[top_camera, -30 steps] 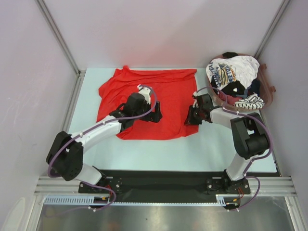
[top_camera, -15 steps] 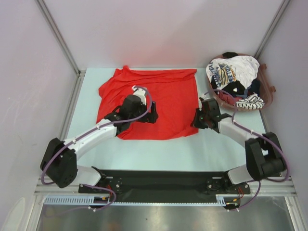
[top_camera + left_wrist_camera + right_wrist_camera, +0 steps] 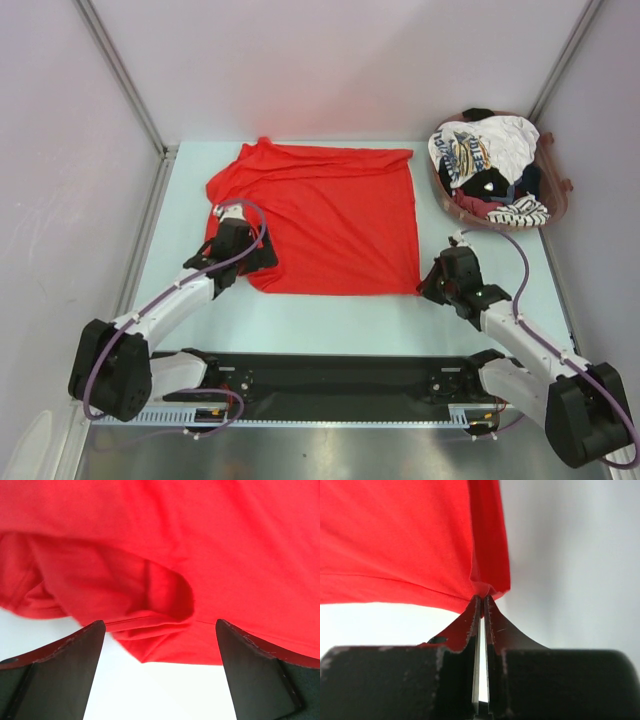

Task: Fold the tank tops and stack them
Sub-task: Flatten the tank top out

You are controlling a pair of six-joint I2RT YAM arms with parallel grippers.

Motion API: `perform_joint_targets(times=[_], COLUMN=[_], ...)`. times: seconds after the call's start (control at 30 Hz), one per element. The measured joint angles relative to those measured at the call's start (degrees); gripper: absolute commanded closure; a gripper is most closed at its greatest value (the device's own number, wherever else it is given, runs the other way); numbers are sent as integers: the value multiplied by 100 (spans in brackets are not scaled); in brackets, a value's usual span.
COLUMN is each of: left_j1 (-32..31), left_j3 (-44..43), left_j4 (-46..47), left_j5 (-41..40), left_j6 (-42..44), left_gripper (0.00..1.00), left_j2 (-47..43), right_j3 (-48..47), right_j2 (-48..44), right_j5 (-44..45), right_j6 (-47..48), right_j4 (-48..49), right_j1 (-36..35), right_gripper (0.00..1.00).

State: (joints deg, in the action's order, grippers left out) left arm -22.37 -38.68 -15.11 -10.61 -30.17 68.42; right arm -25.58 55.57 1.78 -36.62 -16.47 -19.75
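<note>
Because the red cloth's near edge is bunched, I will draw my right gripper to the right in the top view and release the cloth's corner on the bare tabletop.
A large bright red tank top [image 3: 330, 215] lies spread on the pale table. My right gripper [image 3: 424, 289] is shut on its near right corner [image 3: 487, 587], pinching the cloth at the fingertips. My left gripper [image 3: 262, 262] stands open at the near left corner, where the red cloth [image 3: 150, 610] is bunched just beyond the fingers [image 3: 75, 665] with nothing between them. Other tank tops, one white with blue-yellow print [image 3: 470, 150], one black-and-white striped [image 3: 520, 211] and dark ones, are heaped in a basket [image 3: 558, 205] at the back right.
Grey walls with metal posts [image 3: 125, 80] close in the table on the left, back and right. The black base rail [image 3: 330, 375] runs along the near edge.
Both arms pulled back toward the near edge. The right gripper shut on the red top's near right corner and drew it out flat; the left gripper slid off the cloth to its near left corner.
</note>
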Motion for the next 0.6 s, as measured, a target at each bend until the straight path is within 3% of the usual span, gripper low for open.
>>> perform_joint_targets(times=[0.33, 0.6], left_j1=[728, 1930], left_j3=[212, 597], left_j4=[20, 588], left_j5=[-85, 284], left_j6=[-439, -831], left_gripper=[3, 10], left_j2=[-59, 127], right_j3=[417, 420], right_j2=[-382, -485], right_j5=[317, 293], right_j6=[-649, -643], right_j4=[-505, -551], right_j1=[503, 1027], right_gripper=[100, 100])
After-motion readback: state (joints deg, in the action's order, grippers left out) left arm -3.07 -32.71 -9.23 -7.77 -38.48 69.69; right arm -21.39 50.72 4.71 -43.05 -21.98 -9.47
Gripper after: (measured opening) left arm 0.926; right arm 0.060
